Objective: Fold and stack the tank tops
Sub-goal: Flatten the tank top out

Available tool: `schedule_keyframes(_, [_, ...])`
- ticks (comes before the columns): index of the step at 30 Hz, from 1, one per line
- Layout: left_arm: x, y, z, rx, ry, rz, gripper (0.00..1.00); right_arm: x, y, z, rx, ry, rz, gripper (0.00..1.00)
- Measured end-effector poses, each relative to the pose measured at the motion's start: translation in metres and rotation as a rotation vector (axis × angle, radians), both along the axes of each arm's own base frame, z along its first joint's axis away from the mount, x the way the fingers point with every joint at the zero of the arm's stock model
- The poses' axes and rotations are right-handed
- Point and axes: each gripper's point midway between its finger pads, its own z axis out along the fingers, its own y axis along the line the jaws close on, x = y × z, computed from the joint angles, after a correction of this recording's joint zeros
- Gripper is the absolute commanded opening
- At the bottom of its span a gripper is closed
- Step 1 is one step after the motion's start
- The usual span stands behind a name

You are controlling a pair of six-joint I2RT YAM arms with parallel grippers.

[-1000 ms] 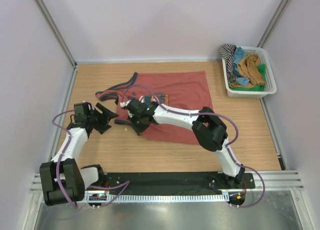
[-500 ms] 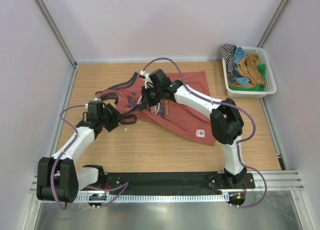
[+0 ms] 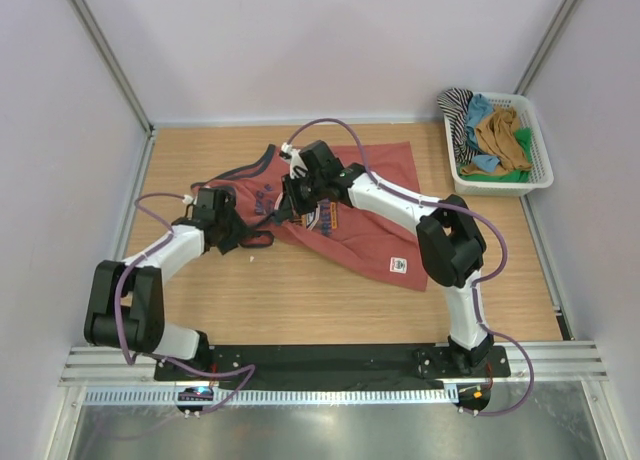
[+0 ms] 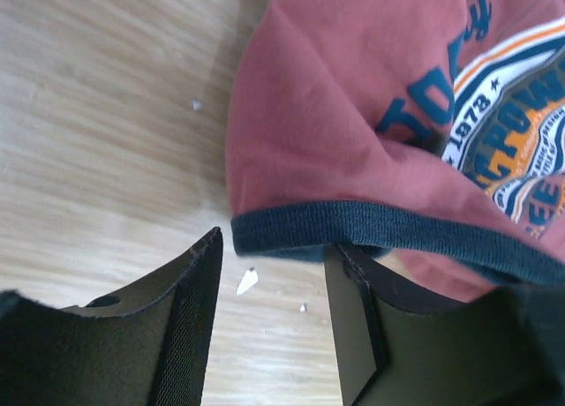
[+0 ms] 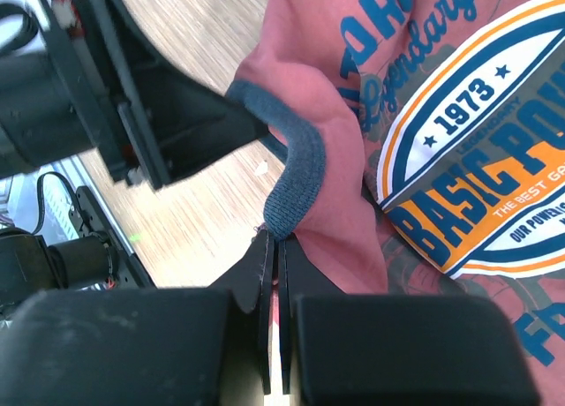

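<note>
The right gripper will next pull the raised trim back and down, since bare wood lies below and back there, to flatten the rumpled side, and will then let go.
The rust-red shirt (image 3: 385,165) with navy trim lies rumpled on the wooden table, its blue-orange chest print (image 5: 477,150) facing up. My right gripper (image 3: 288,202) is shut on the navy trim (image 5: 296,172) at the shirt's left side and holds that edge up (image 5: 278,240). My left gripper (image 3: 243,232) is open, its fingertips (image 4: 275,251) just below a navy strap (image 4: 353,234), the right finger under the cloth. The ochre-brown tank top (image 3: 500,130) lies in the basket.
A white basket (image 3: 545,155) at the back right holds striped, blue and green tops too. Small white scraps (image 4: 248,281) lie on the wood by the left gripper. Walls enclose the table on the left, back and right.
The right gripper has carried the shirt's edge back and up. The left gripper has moved right, up to the navy strap.
</note>
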Motion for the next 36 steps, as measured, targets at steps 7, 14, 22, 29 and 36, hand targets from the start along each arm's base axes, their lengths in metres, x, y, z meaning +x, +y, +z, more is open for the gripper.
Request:
schedule_keyframes(7, [0.010,-0.001,-0.017,0.071,0.054,-0.019,0.43,-0.001,-0.001,-0.004,-0.006,0.006,0.000,0.01])
schedule_keyframes(14, [0.011,0.003,-0.025,0.152,0.087,-0.033,0.00,-0.003,-0.005,-0.011,-0.023,0.013,-0.009,0.01])
schedule_keyframes(22, [0.016,0.056,0.010,0.452,0.128,0.043,0.00,-0.008,-0.019,-0.016,-0.049,0.007,-0.043,0.01])
schedule_keyframes(29, [0.019,0.095,0.050,0.678,0.132,0.131,0.44,-0.020,-0.022,-0.019,-0.035,0.009,-0.045,0.01])
schedule_keyframes(36, [0.005,0.125,0.049,0.748,0.211,0.190,0.48,-0.048,-0.013,-0.037,-0.073,0.022,-0.004,0.01])
